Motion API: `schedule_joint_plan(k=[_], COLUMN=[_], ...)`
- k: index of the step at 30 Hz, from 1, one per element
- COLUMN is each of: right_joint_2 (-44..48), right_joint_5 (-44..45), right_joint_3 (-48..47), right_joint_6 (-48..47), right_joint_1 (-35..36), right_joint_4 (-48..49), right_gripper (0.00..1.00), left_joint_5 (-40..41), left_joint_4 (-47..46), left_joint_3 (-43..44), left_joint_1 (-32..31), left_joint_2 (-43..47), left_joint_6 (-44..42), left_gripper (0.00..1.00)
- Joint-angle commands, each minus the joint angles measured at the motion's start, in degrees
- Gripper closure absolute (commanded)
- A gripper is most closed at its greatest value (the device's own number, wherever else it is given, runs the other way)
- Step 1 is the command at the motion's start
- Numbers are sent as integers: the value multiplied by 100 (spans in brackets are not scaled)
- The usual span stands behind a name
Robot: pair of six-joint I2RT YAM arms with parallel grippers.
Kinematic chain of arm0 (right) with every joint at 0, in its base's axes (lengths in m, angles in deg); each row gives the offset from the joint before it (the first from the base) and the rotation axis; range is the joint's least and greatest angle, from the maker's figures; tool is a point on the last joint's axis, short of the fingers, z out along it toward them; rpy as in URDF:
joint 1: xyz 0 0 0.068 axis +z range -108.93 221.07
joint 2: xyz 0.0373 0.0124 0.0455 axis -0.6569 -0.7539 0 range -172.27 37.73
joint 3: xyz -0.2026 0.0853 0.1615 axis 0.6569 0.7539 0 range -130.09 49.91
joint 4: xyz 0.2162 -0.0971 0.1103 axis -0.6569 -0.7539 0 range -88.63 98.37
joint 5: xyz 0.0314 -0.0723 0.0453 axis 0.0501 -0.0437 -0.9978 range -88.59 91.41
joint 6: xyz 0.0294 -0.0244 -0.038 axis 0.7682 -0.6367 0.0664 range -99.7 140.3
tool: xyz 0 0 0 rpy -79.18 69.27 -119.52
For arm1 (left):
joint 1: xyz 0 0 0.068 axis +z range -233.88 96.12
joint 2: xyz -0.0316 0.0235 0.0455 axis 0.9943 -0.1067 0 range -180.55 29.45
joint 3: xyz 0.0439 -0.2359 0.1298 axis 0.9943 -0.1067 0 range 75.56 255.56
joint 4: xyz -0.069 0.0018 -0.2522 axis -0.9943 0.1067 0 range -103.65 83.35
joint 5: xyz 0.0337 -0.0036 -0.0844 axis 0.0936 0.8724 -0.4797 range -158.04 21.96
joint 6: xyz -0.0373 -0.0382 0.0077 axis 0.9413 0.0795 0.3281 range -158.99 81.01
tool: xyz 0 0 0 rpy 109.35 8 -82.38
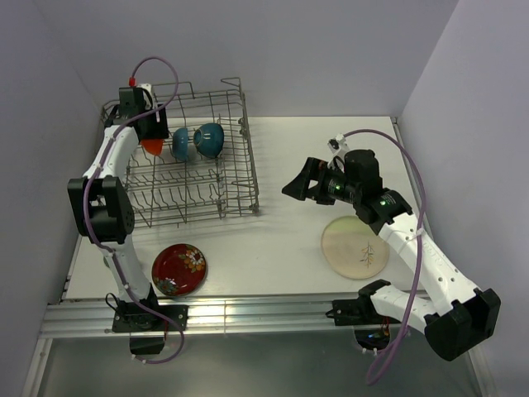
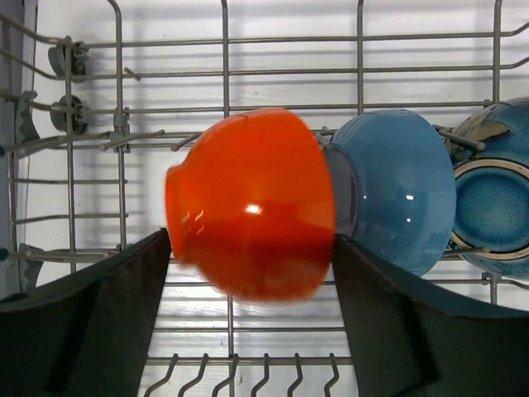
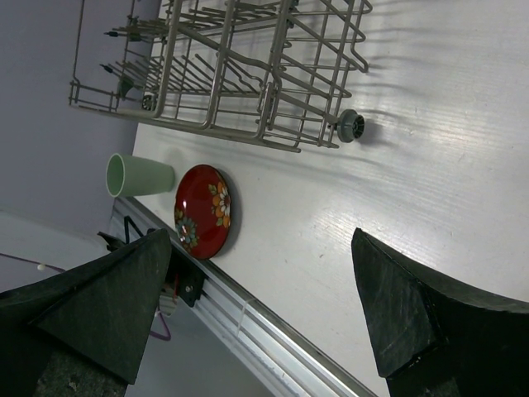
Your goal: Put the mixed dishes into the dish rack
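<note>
My right gripper should swing down and back onto the red floral dish's rim by bare tabletop, as the dish sits below, to its left in the top view.
The orange bowl (image 2: 248, 203) lies on its side, blurred, between my left gripper's (image 2: 250, 248) spread fingers, over the dish rack's (image 2: 223, 50) wires. In the top view it (image 1: 152, 146) hangs just below the left gripper (image 1: 139, 116) at the rack's (image 1: 235, 178) far left. The small blue bowl (image 1: 180, 143) and the teal bowl (image 1: 210, 139) stand beside it in the rack. My right gripper (image 1: 296, 188) is open and empty above the table. The red floral plate (image 1: 179, 269), the cream plate (image 1: 355, 246) and the pale green cup (image 3: 136, 175) rest on the table.
The rack's front half holds rows of bare upright tines (image 1: 178, 198). A metal rail (image 1: 248, 314) runs along the table's near edge. Walls close in at the back and both sides.
</note>
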Motion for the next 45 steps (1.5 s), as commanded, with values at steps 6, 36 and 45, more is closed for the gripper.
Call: schedule_joint_plan(k=[6,36,45], right_joint_2=[-83,-2288,-3879], right_joint_5=[-128,1578,1287], right_joint_3=[16,1993,1888], right_joint_6=[-106,2768,3489], right_joint_1=[-51,4414,4441], right_joint_4=[210,4874,6872], right_gripper=[3,19,29], left_joint_5=[471,-1779,-1876], left_joint_4=[-119,188,478], left_joint_3=[90,-3231,-3636], left_joint_1=[72,72,72], left_joint_2=[376,6782,7082], left_joint_6=[352,3665,3586], left_gripper=[4,6,6])
